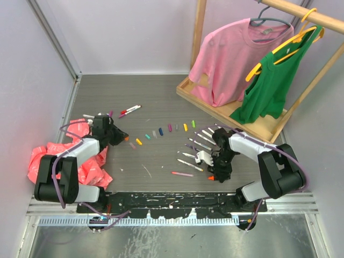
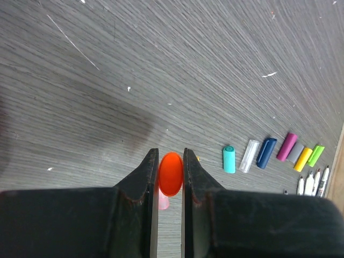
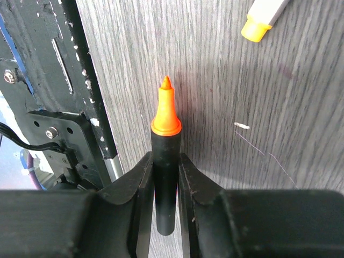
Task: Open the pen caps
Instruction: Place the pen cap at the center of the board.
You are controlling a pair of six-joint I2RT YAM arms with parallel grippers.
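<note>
My left gripper should next carry the orange cap outward to the bare patch beside the red and magenta capped pens, and it should release the cap there.
My left gripper is shut on an orange pen cap, held well above the table; in the top view that gripper sits at the left end of the cap row. A row of loose pen caps runs across the middle, among them teal, clear, blue, magenta and yellow. My right gripper is shut on the black barrel of the thick marker, whose orange tip is bare. Uncapped white pens lie beside the right gripper.
Capped pens lie at the back left. A crumpled red bag lies by the left arm. A wooden clothes rack with a pink shirt and a green top stands back right. The black base rail runs close beside the marker.
</note>
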